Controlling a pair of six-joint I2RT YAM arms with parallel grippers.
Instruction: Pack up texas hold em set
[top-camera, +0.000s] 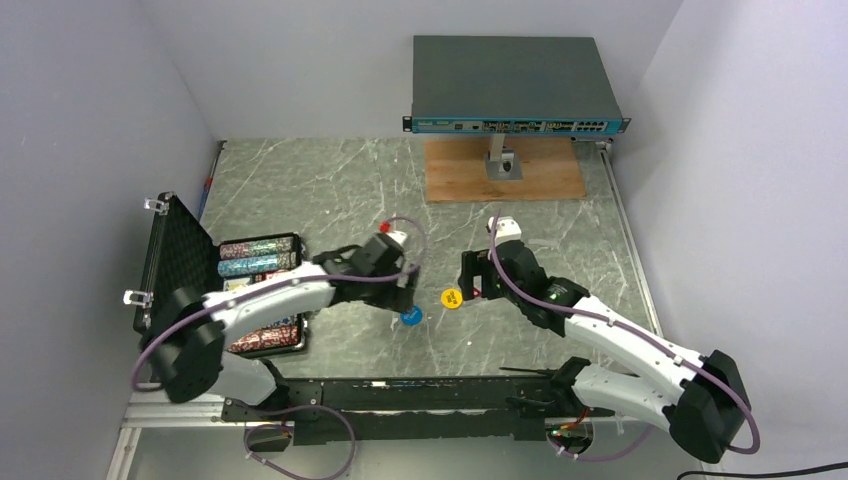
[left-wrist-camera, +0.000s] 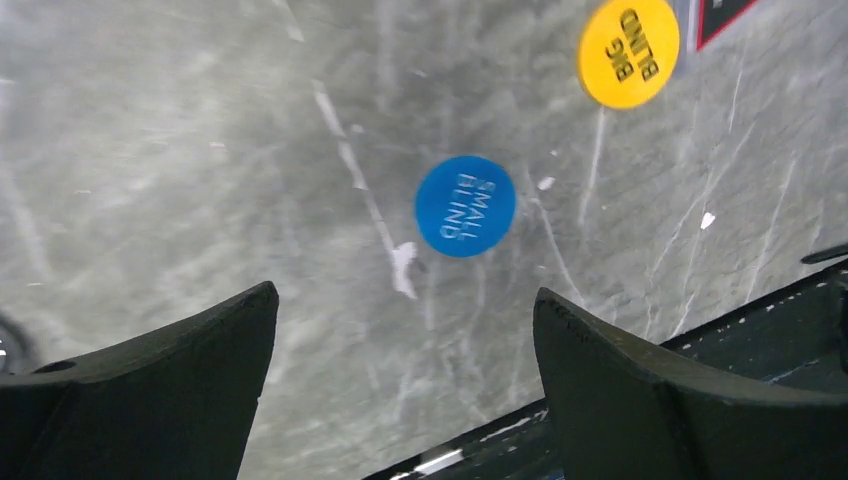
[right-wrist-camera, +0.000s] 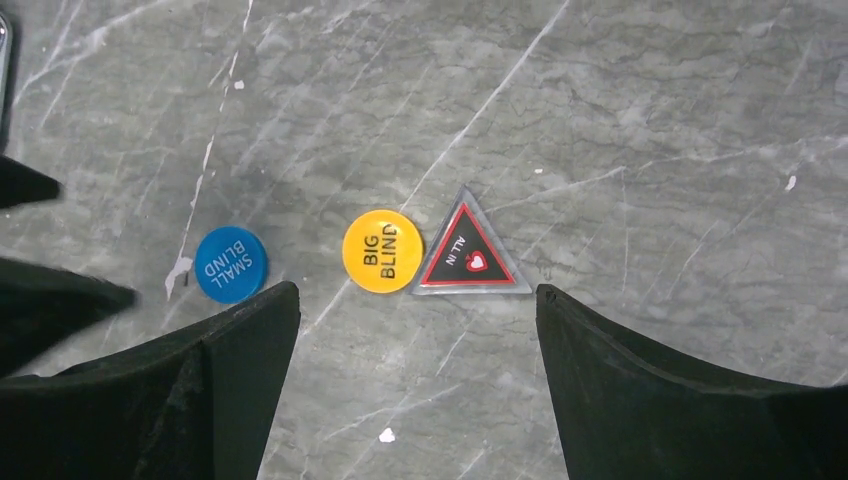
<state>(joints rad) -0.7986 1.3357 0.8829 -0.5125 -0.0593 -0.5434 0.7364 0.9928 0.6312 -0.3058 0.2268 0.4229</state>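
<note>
Next, the left gripper shifts toward the yellow disc's side, then lowers, to get around the blue rim (top-camera: 411, 316) (left-wrist-camera: 465, 206), as the blue disc sits off-center.
The black briefcase (top-camera: 160, 262) lies open at the left, foam-lined lid raised, with rows of chips (top-camera: 258, 256) inside. A blue "SMALL BLIND" disc (top-camera: 411, 316) (left-wrist-camera: 465, 205) (right-wrist-camera: 230, 264) and a yellow "BIG BLIND" disc (top-camera: 451, 298) (left-wrist-camera: 628, 52) (right-wrist-camera: 383, 251) lie on the marble table. A red-bordered black triangular "ALL IN" token (right-wrist-camera: 468, 258) lies right of the yellow disc. My left gripper (top-camera: 405, 300) (left-wrist-camera: 405, 295) is open and empty just above the blue disc. My right gripper (top-camera: 476, 285) (right-wrist-camera: 415, 290) is open and empty over the yellow disc and the token.
The big grey network switch (top-camera: 515, 85) stands on a post over a wooden board (top-camera: 505, 170) at the back. A black rail (top-camera: 400, 395) runs along the near edge. The left arm's fingers (right-wrist-camera: 40, 300) show at the left of the right wrist view.
</note>
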